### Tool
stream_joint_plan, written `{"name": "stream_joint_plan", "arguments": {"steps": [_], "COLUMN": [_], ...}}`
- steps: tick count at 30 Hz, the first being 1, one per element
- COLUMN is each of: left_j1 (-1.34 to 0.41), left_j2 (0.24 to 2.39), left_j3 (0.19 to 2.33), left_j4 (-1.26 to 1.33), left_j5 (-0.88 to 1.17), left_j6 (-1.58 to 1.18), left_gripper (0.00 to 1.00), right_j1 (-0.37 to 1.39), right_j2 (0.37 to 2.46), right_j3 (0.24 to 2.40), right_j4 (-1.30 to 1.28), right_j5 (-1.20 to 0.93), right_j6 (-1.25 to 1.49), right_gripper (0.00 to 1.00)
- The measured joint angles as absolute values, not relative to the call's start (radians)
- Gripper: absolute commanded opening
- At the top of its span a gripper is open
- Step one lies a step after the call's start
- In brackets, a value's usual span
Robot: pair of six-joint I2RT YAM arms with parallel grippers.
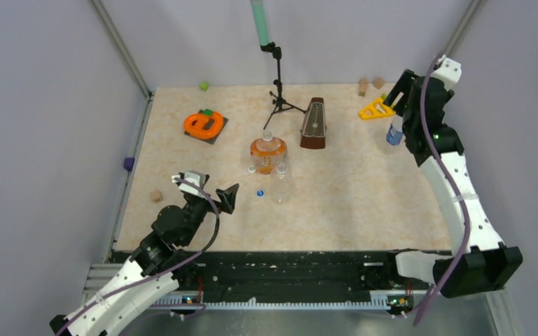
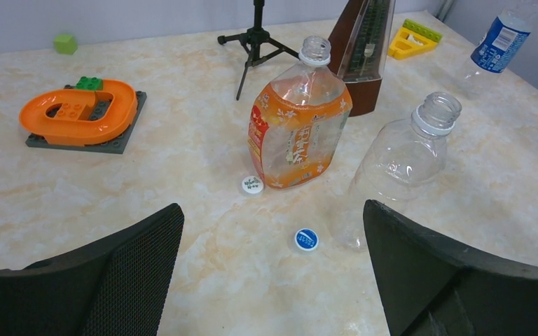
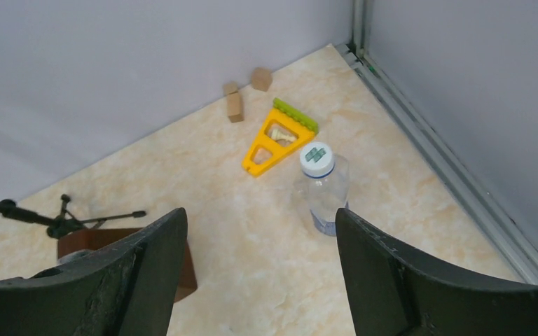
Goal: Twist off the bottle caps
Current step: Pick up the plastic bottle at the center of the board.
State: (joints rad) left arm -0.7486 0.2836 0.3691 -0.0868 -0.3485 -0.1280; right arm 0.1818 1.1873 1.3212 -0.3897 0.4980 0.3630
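My right gripper will next move down and to its right in the wrist view and lower its open fingers around the still-fitted white cap [image 3: 316,159], because the cap is that way.
The squat orange bottle [image 1: 267,154] [image 2: 298,126] and the plain clear bottle [image 1: 280,184] [image 2: 406,157] stand mid-table, both with open necks. A white cap [image 2: 252,185] lies by the orange bottle's base. A blue cap [image 1: 260,193] [image 2: 306,239] lies to the left of the clear bottle. My left gripper [image 1: 210,187] [image 2: 272,213] is open and empty, just short of both caps. The blue-label bottle [image 1: 394,133] [image 3: 322,199] stands at the right with its white cap [image 3: 316,159] on. My right gripper [image 1: 398,98] [image 3: 259,213] is open and empty above and beside it.
A brown metronome [image 1: 314,124] and a black tripod [image 1: 278,98] stand behind the bottles. An orange brick ring on a grey plate [image 1: 204,124] is far left. A yellow triangle [image 1: 376,108] and wooden blocks [image 1: 363,87] are far right. Another block [image 1: 156,197] lies near the left edge.
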Motion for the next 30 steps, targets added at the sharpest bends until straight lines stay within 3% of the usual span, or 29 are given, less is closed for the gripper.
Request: {"name": "stream_joint_plan", "arguments": {"steps": [8, 22, 30], "left_j1": [-0.749, -0.749, -0.749], "left_j2": [0.278, 0.257, 0.257], "left_j3": [0.378, 0.378, 0.378], "left_j4": [-0.088, -0.086, -0.083], "left_j5": [-0.333, -0.305, -0.296], "left_j6": [-0.126, -0.128, -0.129], "left_gripper": [0.99, 0.99, 0.99], "right_j1": [0.017, 0.008, -0.023], "right_j2": [1.403, 1.525, 1.597], "right_j3": [1.41, 1.443, 1.462], "right_j4": [-0.432, -0.428, -0.39], "right_j5": [0.385, 0.37, 0.38], "right_j6": [0.331, 0.228, 0.199], "right_gripper": [0.72, 0.72, 0.66]}}
